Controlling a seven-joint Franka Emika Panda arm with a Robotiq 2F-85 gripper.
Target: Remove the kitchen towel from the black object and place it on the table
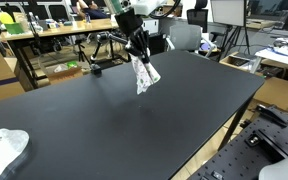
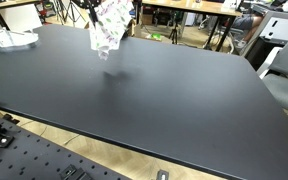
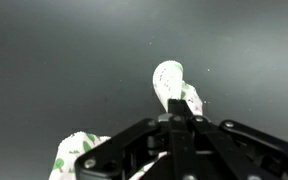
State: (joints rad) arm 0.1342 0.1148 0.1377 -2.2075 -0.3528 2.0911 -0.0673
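The bottom edge of the hanging towel dangles clear of the table, so I will next move my gripper down toward the bare tabletop beneath the towel and let go of it there.
The kitchen towel [image 1: 143,73], a small white cloth with faint green print, hangs from my gripper [image 1: 137,52] above the black table [image 1: 124,120]. In an exterior view the towel [image 2: 108,28] dangles over the far part of the table [image 2: 154,90] below the gripper [image 2: 102,8]. In the wrist view the gripper [image 3: 176,120] is shut on the towel [image 3: 172,82], whose folds stick out past the jaws and at the lower left. The towel does not touch the table. The black object the towel came from cannot be made out.
A larger plain white flat object [image 1: 4,148] lies at a table corner, also shown in an exterior view [image 2: 8,39]. Wooden-topped cluttered desks [image 1: 54,32] and chairs [image 1: 184,36] stand beyond the table. A perforated metal base [image 2: 24,150] lies at the near edge.
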